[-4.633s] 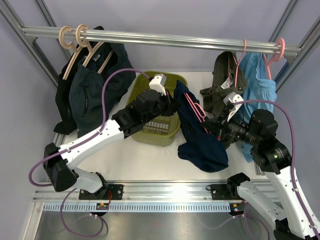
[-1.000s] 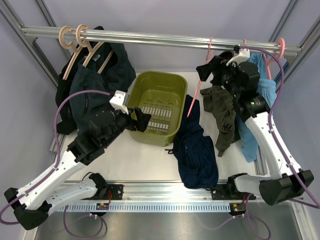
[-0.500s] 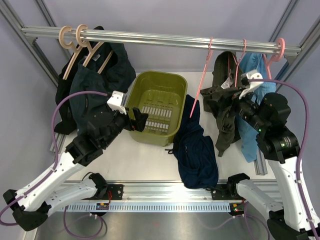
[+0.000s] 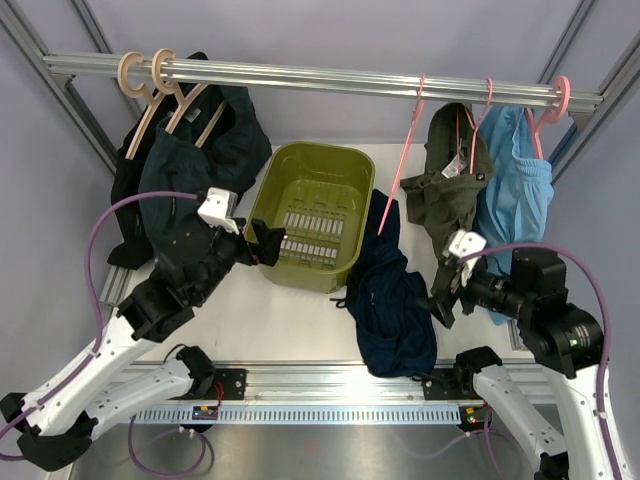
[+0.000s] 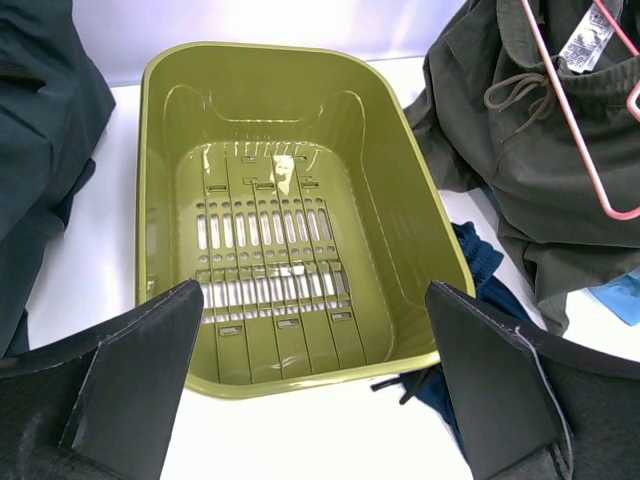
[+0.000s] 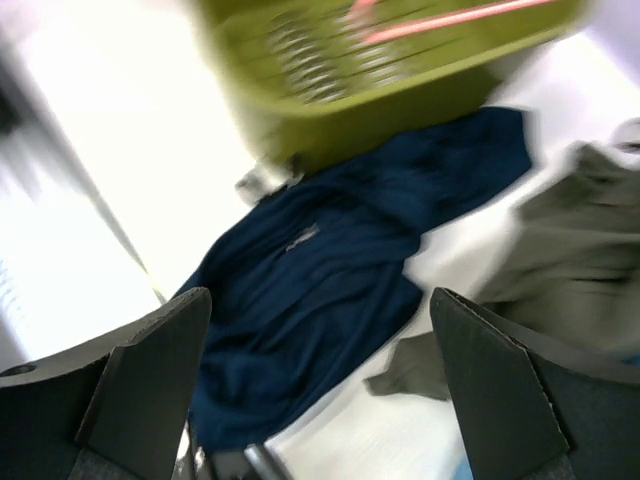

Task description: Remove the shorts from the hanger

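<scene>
My right gripper is about to move outward, to the left in the top view, and down onto the waistband of the shorts, because the navy shorts [image 4: 395, 300] are crumpled on top of the table.
The navy shorts [image 4: 395, 300] lie crumpled on the white table, right of the green basket; they also show in the right wrist view [image 6: 320, 290] and as a dark edge in the left wrist view [image 5: 478, 258]. The thin pink hanger [image 4: 400, 165] hangs bare from the rail, apart from the shorts. My right gripper [image 4: 443, 295] hovers open just right of the shorts, nothing between its fingers [image 6: 510, 390]. Near the basket's front left corner my left gripper [image 4: 265, 243] is open and empty too, its fingers [image 5: 130, 390] framing the basket.
The green basket [image 4: 310, 215] stands mid-table [image 5: 280, 200]. Dark teal garments on wooden hangers [image 4: 190, 150] hang at back left. An olive garment [image 4: 450, 190] and a light blue one [image 4: 515, 190] hang at the rail's [image 4: 300, 75] right end.
My right arm has come away from the rail to hover beside the shorts, leaving the pink hanger on the rail. The left arm has moved to the left. Both grippers have opened.
</scene>
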Controlling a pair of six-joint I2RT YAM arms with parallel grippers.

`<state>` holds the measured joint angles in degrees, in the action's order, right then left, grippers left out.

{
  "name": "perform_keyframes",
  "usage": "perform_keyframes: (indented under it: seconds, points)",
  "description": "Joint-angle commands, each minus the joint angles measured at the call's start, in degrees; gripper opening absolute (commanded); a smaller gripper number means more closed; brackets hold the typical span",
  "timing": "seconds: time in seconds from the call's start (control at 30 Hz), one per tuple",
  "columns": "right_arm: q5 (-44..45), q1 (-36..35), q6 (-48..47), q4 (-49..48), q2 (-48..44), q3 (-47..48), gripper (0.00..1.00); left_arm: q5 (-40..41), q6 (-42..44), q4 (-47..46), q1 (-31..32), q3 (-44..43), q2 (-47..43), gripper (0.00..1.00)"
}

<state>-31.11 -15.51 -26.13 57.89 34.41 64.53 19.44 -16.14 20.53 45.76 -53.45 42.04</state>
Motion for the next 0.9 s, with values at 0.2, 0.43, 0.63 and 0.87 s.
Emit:
perform_keyframes:
  seconds: [0.2, 0.43, 0.63, 0.87]
  points:
    - [-15.9, 0.2, -32.8, 13.2, 4.3, -10.3, 0.99, 0.7, -1.8, -0.5, -0.1, 5.4, -6.1, 0.99]
    - [-2.9, -7.3, -24.6, -5.5, 16.4, -17.0, 1.0, 0.7, -4.0, 1.1, -0.1, 7.0, -8.4, 0.99]
    - [27.7, -11.6, 5.9, -36.6, 25.4, -21.2, 0.99, 1.2, -5.8, 1.8, -0.1, 7.7, -9.4, 0.99]
    - [30.5, -11.7, 10.0, -50.7, 30.0, -25.9, 1.0, 1.0, -5.7, 0.9, 0.0, 8.2, -8.7, 0.99]
